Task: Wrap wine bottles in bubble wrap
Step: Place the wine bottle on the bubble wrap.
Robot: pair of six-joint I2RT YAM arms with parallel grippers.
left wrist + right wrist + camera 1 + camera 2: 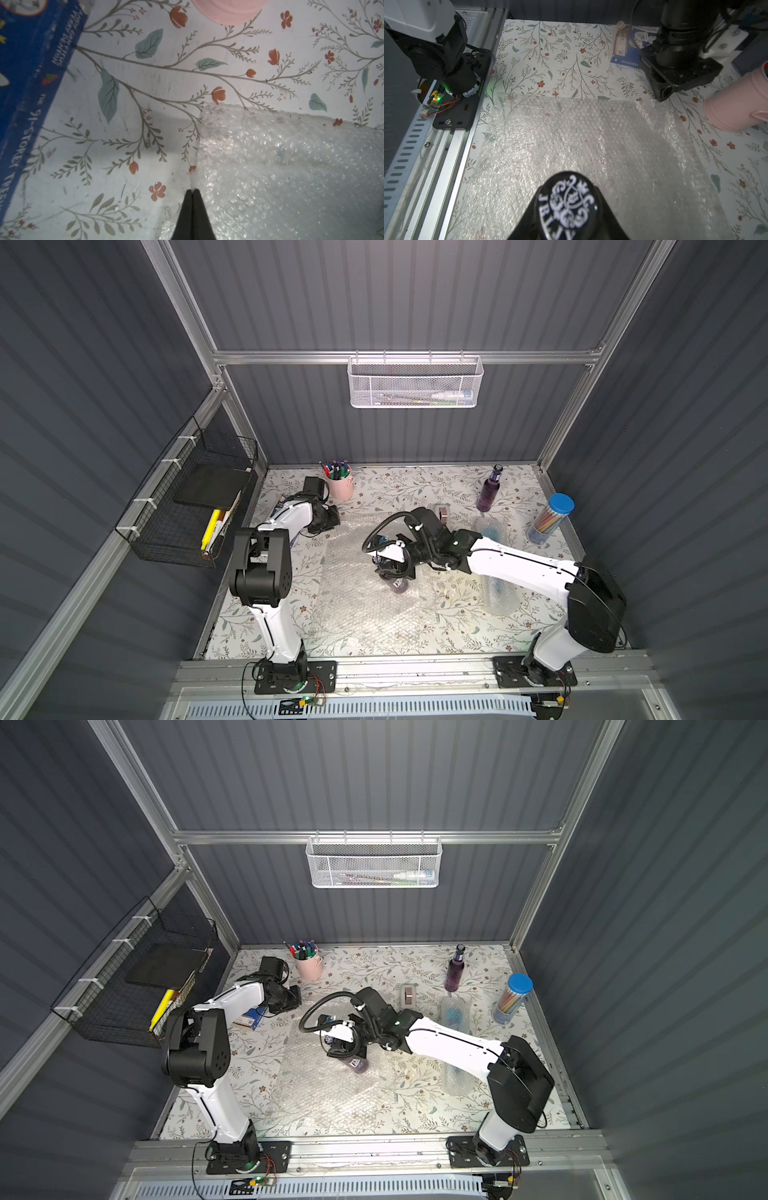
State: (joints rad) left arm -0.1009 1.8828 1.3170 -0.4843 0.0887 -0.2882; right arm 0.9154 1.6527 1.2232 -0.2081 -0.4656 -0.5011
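The sheet's middle (pixel 364 580) (pixel 576 144) below lies bare and flat, so my right gripper needs to lower and tilt to lay the bottle there and release its dark cap.
A clear bubble wrap (pixel 361 605) sheet lies flat mid-table in both top views. My right gripper (pixel 388 568) is shut on the dark cap (pixel 568 201) of a purple wine bottle (pixel 398 584), which hangs upright over the sheet's right part (pixel 581 141). At the sheet's far left corner (pixel 291 166), my left gripper (pixel 192 190) is shut, holding nothing, just above the sheet's edge. A second purple bottle (pixel 488 491) stands at the back right. A blue bottle rolled in bubble wrap (pixel 492 531) lies on the right, partly hidden under my right arm.
A pink cup of markers (pixel 340 485) stands close behind my left gripper, and a blue book (pixel 253 1017) lies beside it. A grey tape dispenser (pixel 444 512) sits behind my right wrist. A blue-lidded tube of pencils (pixel 550 518) stands at the far right.
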